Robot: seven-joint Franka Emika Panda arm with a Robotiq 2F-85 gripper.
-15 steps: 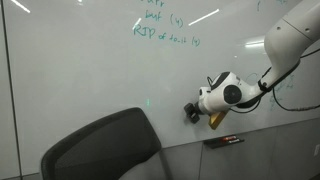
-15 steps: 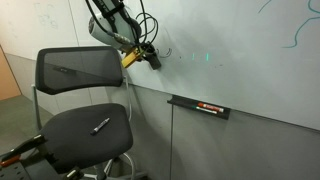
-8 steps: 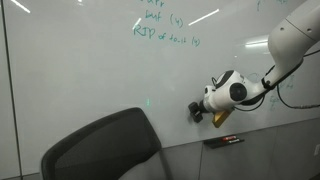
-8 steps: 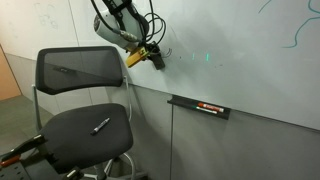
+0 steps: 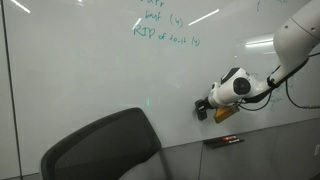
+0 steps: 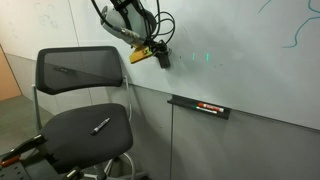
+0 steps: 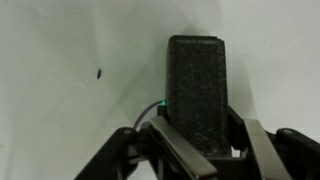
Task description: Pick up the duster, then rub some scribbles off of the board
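The chair's seat (image 6: 91, 124) is flat and mostly empty below my gripper, so next I will pull my gripper off the board (image 6: 240, 50), tilt it downward and lower the duster onto the seat to release it.
My gripper (image 5: 207, 107) (image 6: 153, 54) is shut on the duster (image 5: 200, 110) (image 6: 161, 59), a small black block. Its face is pressed against the board (image 5: 80, 70) (image 6: 240, 50), a large glossy white wall. In the wrist view the duster (image 7: 196, 85) stands upright between my two fingers (image 7: 196, 140), flat on the board (image 7: 60, 50). A faint purple curved arc, the scribbles (image 7: 148, 113), shows just left of the duster's lower edge. A small dark speck lies further left.
Rows of teal handwriting (image 5: 165, 30) sit higher on the board. A ledge below holds something thin, red and white. A black office chair (image 5: 100, 150) (image 6: 85, 100) stands by the board, with a marker (image 6: 100, 126) on its seat.
My gripper has slid the duster along the board, to the right in both exterior views and slightly upward. The grip on the duster is unchanged.
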